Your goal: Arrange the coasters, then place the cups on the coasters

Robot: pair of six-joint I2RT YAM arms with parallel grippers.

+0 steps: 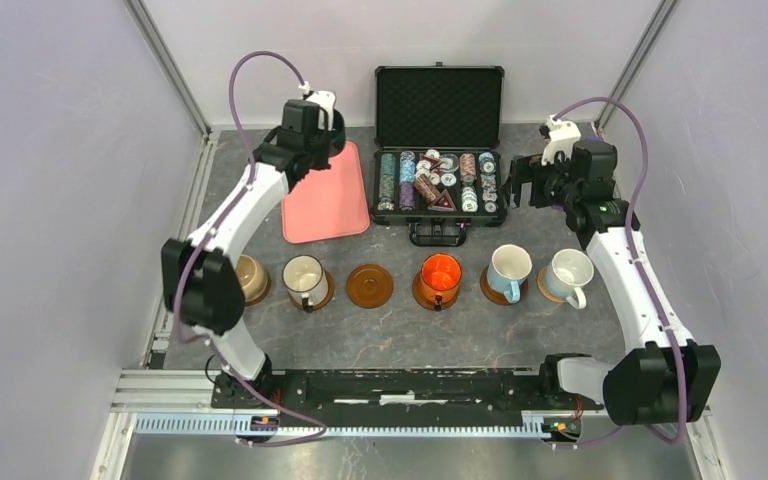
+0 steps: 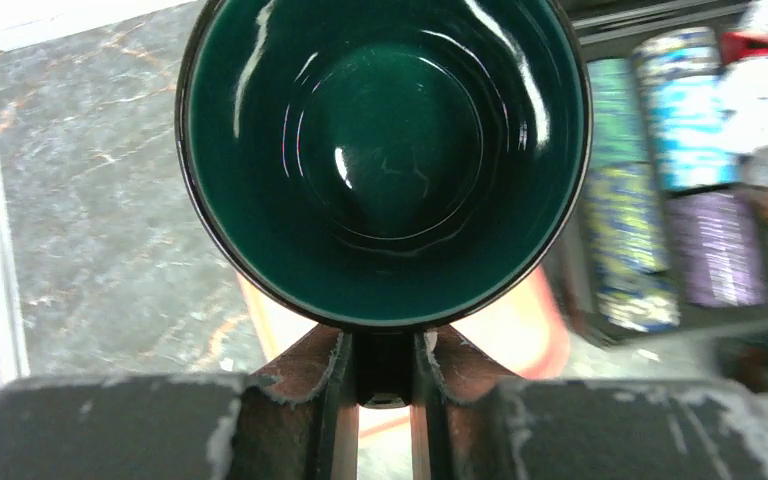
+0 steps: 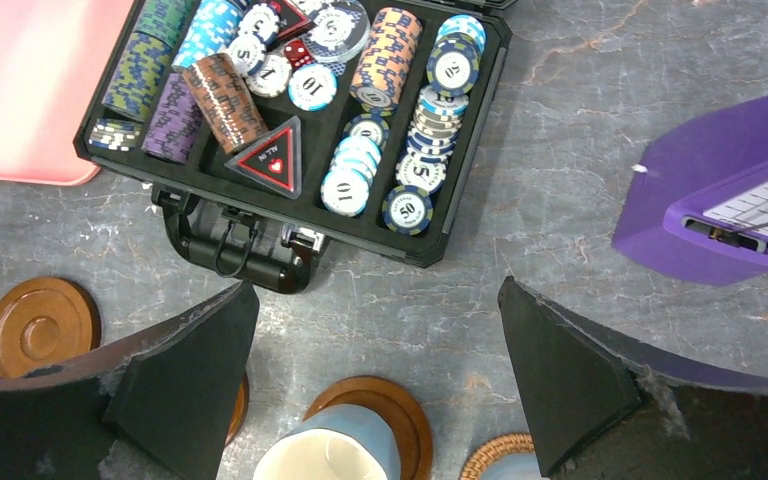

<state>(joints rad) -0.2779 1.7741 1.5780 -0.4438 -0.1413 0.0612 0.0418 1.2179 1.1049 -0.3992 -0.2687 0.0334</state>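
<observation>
The left gripper moves back and down onto the bare brown coaster next and releases the dark green cup there, since every other coaster already carries a cup.
The left wrist view is filled by a dark green cup (image 2: 385, 150), seen from above. My left gripper (image 2: 385, 375) is shut on its handle, over the pink mat (image 2: 520, 330). From the top camera that gripper (image 1: 326, 133) is left of centre, and the wrist mostly hides the cup. Along the near row, a tan cup (image 1: 251, 277), a white dark-rimmed cup (image 1: 304, 276), an orange cup (image 1: 440, 273), a light blue cup (image 1: 509, 268) and a white cup (image 1: 568, 272) each sit on a coaster. One brown coaster (image 1: 369, 285) is bare. My right gripper (image 1: 516, 186) hangs open and holds nothing.
An open black case of poker chips (image 1: 438, 185) lies at the back centre, next to the pink mat (image 1: 327, 195). A purple object (image 3: 720, 200) lies right of the case in the right wrist view. Grey walls close in both sides.
</observation>
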